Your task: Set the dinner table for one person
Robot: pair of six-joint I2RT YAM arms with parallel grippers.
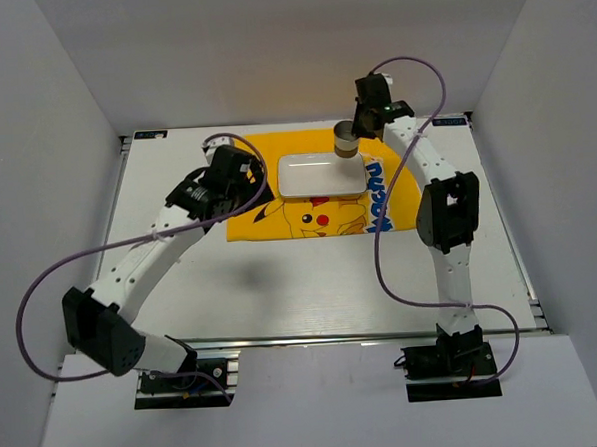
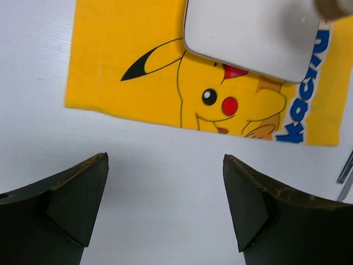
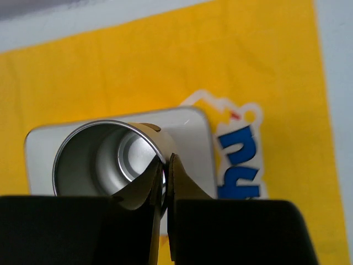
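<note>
The cup [image 1: 345,139] should go down onto the mat's far corner beyond the lettering, which is empty, so the right gripper should first move it away from over the plate [image 1: 321,174].
The white dinner table [image 1: 312,283] carries a yellow Pikachu-print mat [image 1: 263,220] at the back middle, with a white rounded-rectangle plate [image 1: 321,174] on it. My right gripper [image 1: 359,130] is shut on the rim of a metal cup [image 1: 345,139], holding it at the plate's far right corner. In the right wrist view the cup [image 3: 105,157] is silver inside and tan outside, with one finger inside the rim and one outside. My left gripper [image 1: 238,177] is open and empty, over the mat's left edge. In the left wrist view its fingers [image 2: 77,193] hang over bare table [image 2: 165,182].
White walls enclose the table on three sides. A metal rail [image 1: 364,335] runs along the near edge by the arm bases. Purple cables loop off both arms. The plate [image 2: 248,36] and mat [image 2: 127,72] fill the top of the left wrist view.
</note>
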